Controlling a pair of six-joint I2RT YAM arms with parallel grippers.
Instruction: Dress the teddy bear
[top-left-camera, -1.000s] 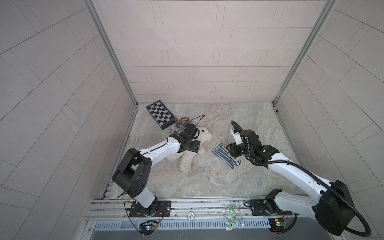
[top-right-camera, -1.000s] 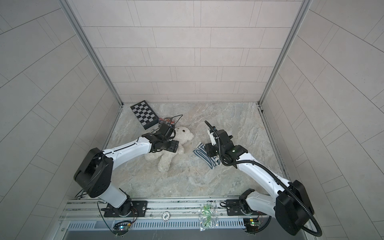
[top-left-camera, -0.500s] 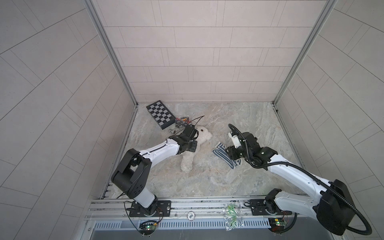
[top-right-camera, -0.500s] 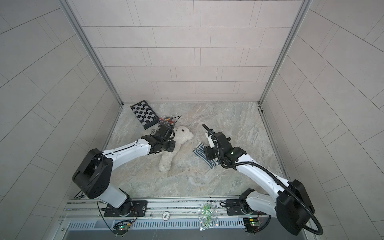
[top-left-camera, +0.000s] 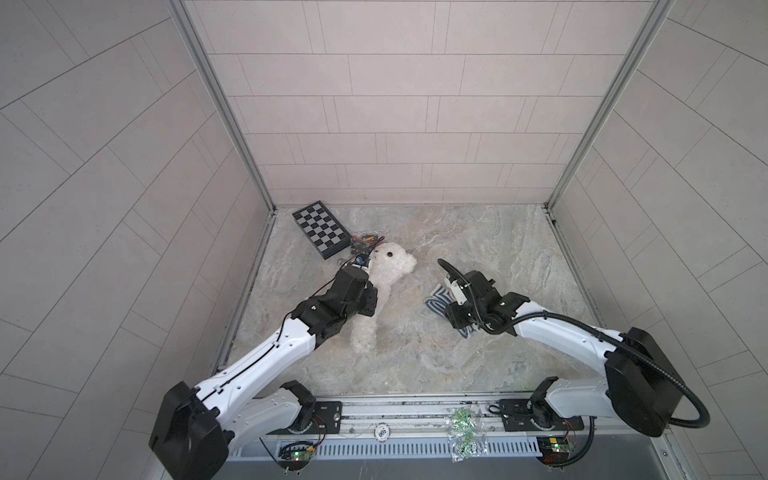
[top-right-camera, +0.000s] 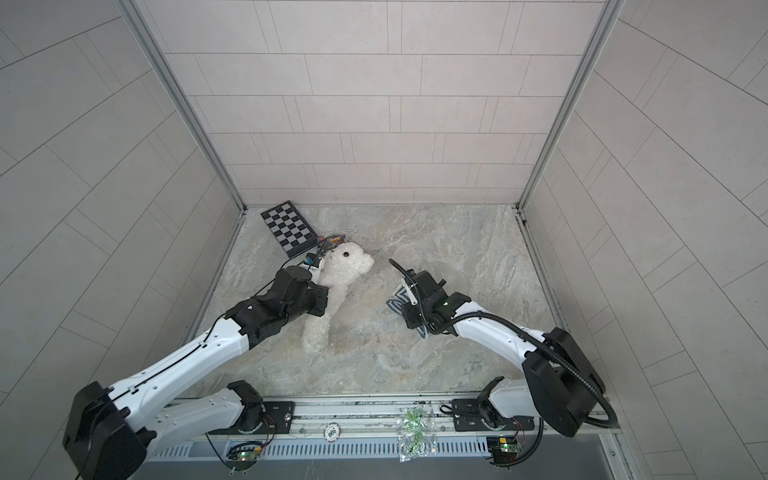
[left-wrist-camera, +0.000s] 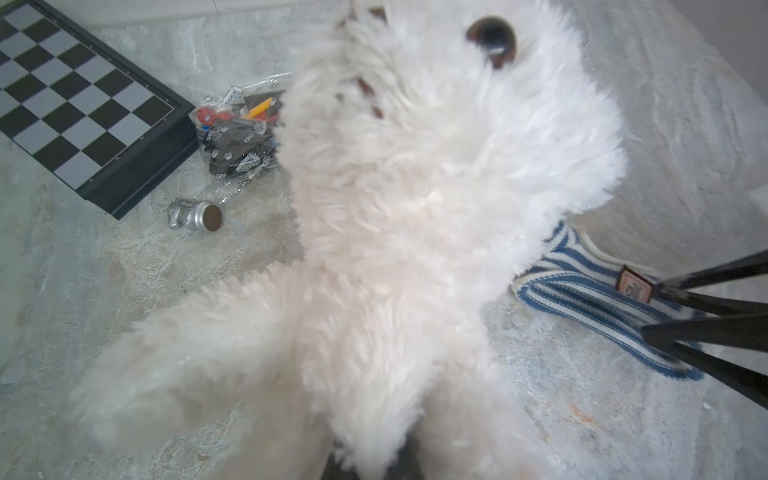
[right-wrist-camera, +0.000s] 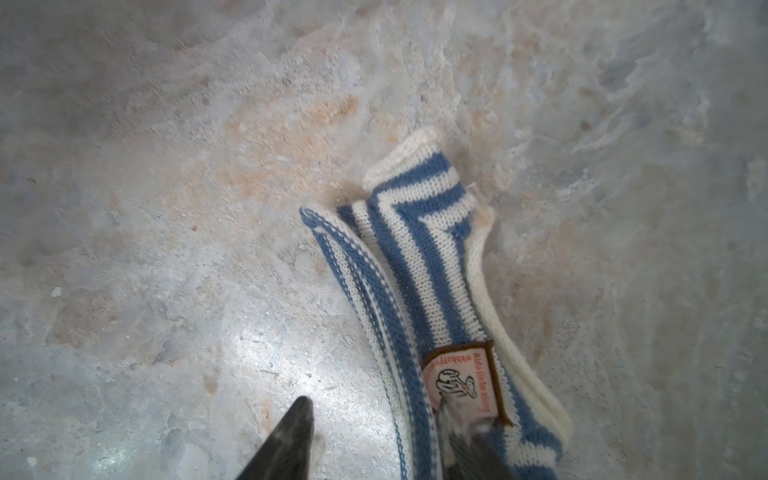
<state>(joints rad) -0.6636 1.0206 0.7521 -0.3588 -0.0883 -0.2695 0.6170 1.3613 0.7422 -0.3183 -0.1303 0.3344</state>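
The open fingers of my right gripper already straddle the striped hem (right-wrist-camera: 413, 408) beside the badge, so it lowers onto that hem and closes on the shirt (right-wrist-camera: 419, 266) next.
The fluffy white teddy bear (top-left-camera: 388, 270) (top-right-camera: 347, 270) is held up off the marble floor by my left gripper, head toward the back wall. It fills the left wrist view (left-wrist-camera: 415, 208). My left gripper (left-wrist-camera: 370, 467) is shut on the fur of the teddy bear's body, and in both top views the wrist hides its jaws. To the bear's right lies the blue-and-white striped shirt (top-left-camera: 436, 300) (top-right-camera: 395, 301) (right-wrist-camera: 419, 266), crumpled. My right gripper (right-wrist-camera: 376, 409) is open and low over it. One fingertip (right-wrist-camera: 455, 415) rests on the badge, the other stands on bare floor beside the hem.
A checkered board (top-left-camera: 320, 228) (left-wrist-camera: 83, 108) lies at the back left near the wall. A bag of small parts (left-wrist-camera: 241, 137) and a small silver cylinder (left-wrist-camera: 195, 216) sit by the bear's head. A clear bag (top-left-camera: 461, 432) rests on the front rail.
My left gripper has shut on the bear's body. My right gripper has come down and a little forward onto the shirt, still open.
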